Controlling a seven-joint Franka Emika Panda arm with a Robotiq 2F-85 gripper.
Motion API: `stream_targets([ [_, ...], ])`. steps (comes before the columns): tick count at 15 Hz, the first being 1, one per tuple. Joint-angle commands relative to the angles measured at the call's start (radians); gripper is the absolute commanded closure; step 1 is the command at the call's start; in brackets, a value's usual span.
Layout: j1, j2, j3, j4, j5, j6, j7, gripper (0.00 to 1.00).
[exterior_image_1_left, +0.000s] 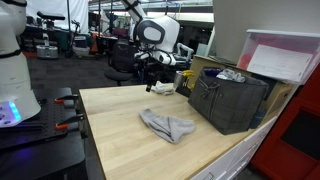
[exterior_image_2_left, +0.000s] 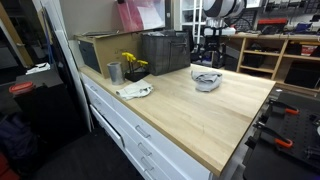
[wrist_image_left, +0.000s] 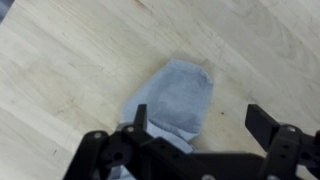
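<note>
My gripper should go down onto the cloth's protruding corner (exterior_image_1_left: 147, 113) (wrist_image_left: 190, 84) next and close there, because the corner is below, between my open fingers.
A crumpled grey-blue cloth (wrist_image_left: 180, 95) lies on the light wooden tabletop (wrist_image_left: 60, 60). It shows in both exterior views, near the table's middle (exterior_image_1_left: 167, 125) and toward the far side (exterior_image_2_left: 207, 78). My gripper (wrist_image_left: 203, 122) hangs above it, open, with nothing between its fingers. In the wrist view the left fingertip (wrist_image_left: 140, 118) is over the cloth's edge and the right one (wrist_image_left: 265, 125) over bare wood. From outside, the gripper (exterior_image_1_left: 150, 68) (exterior_image_2_left: 212, 45) is well clear of the table, above the cloth.
A dark grey crate (exterior_image_1_left: 230, 100) (exterior_image_2_left: 165, 50) stands along one table edge. Beside it are a white rag (exterior_image_1_left: 163, 88) (exterior_image_2_left: 135, 90), a metal cup (exterior_image_2_left: 115, 72) and yellow flowers (exterior_image_2_left: 132, 62). A cardboard box (exterior_image_2_left: 100, 50) sits behind. Workshop clutter surrounds the table.
</note>
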Motion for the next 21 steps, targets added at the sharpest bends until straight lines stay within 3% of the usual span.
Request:
stream_targets([
  [1, 0.002, 0.142, 0.010, 0.069, 0.035, -0.017, -0.047, 0.00],
  [8, -0.016, 0.407, 0.003, 0.273, 0.047, -0.025, -0.031, 0.00],
  [15, -0.043, 0.537, 0.033, 0.414, 0.123, -0.092, -0.029, 0.00],
  [16, -0.044, 0.544, 0.037, 0.424, 0.135, -0.114, -0.027, 0.22],
  [21, -0.041, 0.543, 0.019, 0.450, 0.135, -0.210, -0.017, 0.55],
])
